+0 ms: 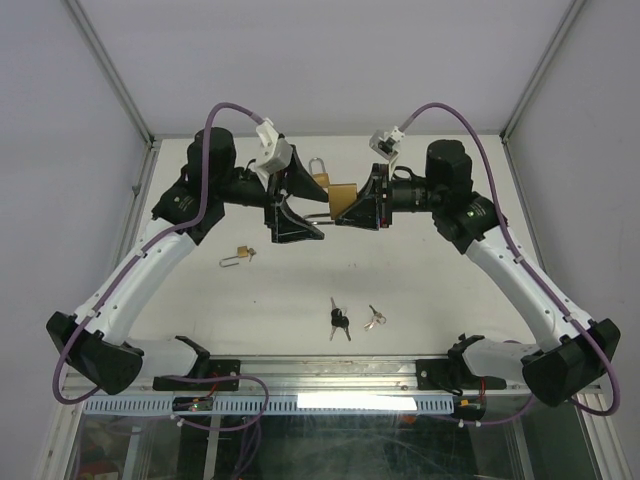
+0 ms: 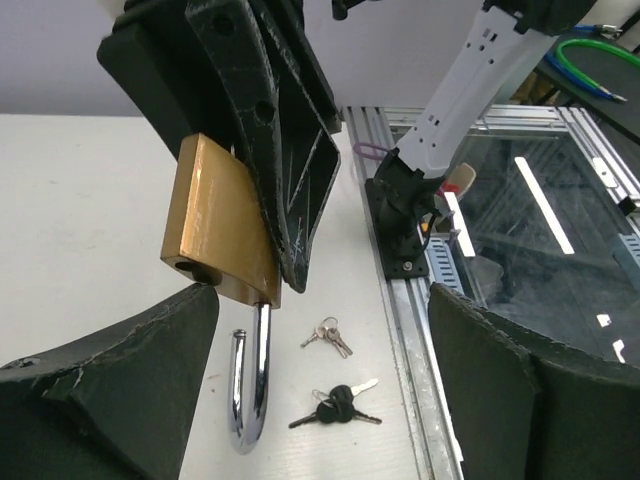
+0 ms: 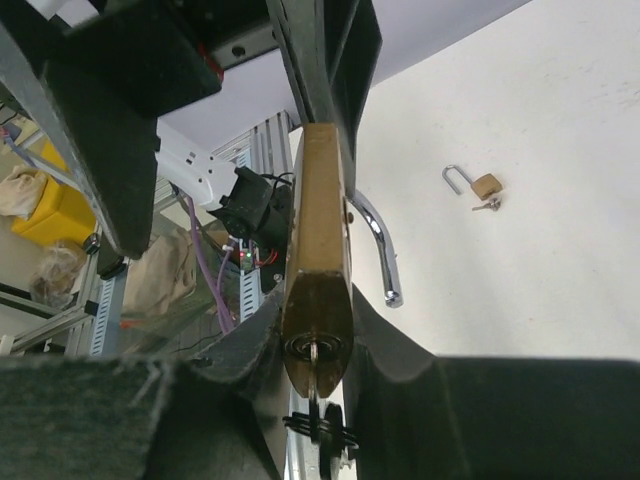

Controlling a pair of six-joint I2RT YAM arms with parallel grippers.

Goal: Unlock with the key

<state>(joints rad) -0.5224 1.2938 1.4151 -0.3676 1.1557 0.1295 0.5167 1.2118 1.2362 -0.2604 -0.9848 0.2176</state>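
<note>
My right gripper moves down toward the left in the top view next, onto the bare tabletop beside the small padlock, and releases, since the padlock's shackle stands open.
A brass padlock (image 1: pixel 343 198) hangs in the air at the table's middle, with my right gripper (image 1: pixel 347 207) shut on its body. In the right wrist view the padlock (image 3: pixel 318 230) sits between my fingers (image 3: pixel 240 350), and a silver key (image 3: pixel 316 365) stands in its keyhole, with more keys hanging from it. Its chrome shackle (image 2: pixel 250 390) is swung open, one end free. My left gripper (image 2: pixel 322 300) is open, its wide-apart fingers (image 2: pixel 130 360) flanking the shackle end of the padlock (image 2: pixel 215 225) and gripping nothing.
A second brass padlock (image 1: pixel 320 180) sits on the table behind the grippers. A small padlock (image 1: pixel 238 256) with a key lies at the left. A black-headed key bunch (image 1: pixel 339 320) and a silver bunch (image 1: pixel 375 318) lie near the front rail (image 1: pixel 330 370).
</note>
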